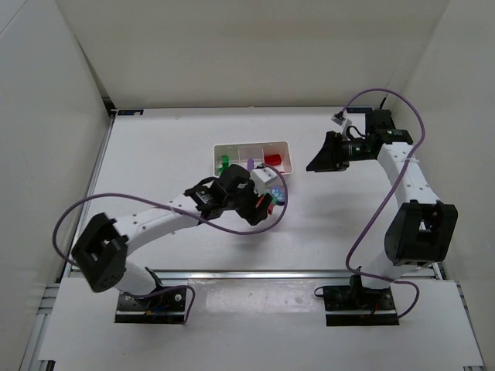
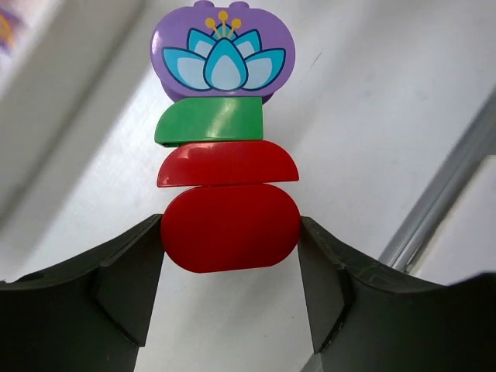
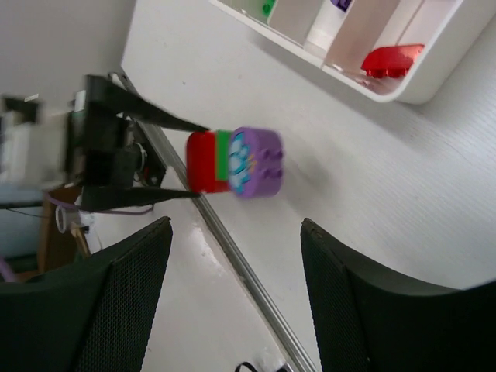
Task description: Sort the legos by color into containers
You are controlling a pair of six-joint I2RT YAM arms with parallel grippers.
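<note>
The tray's red section (image 1: 277,158) already has a red brick inside, so my left gripper needs to carry the red oval bottom brick outward over it next and release it there.
My left gripper (image 1: 265,201) is shut on a lego stack (image 1: 275,196), just in front of the white tray (image 1: 254,145). In the left wrist view the jaws (image 2: 231,232) pinch the stack's red oval bottom brick; above it sit a red half-round, a green piece and a purple lotus brick (image 2: 223,50). The tray's three compartments hold a green brick (image 1: 223,162), a purple one (image 1: 251,164) and a red one (image 1: 272,159). My right gripper (image 1: 313,165) is open and empty, right of the tray, facing the stack (image 3: 236,161).
White walls close in the table on the left, back and right. A metal rail (image 1: 255,272) runs along the near edge. A purple cable (image 1: 232,228) loops over the left arm. The tray's red compartment also shows in the right wrist view (image 3: 391,60).
</note>
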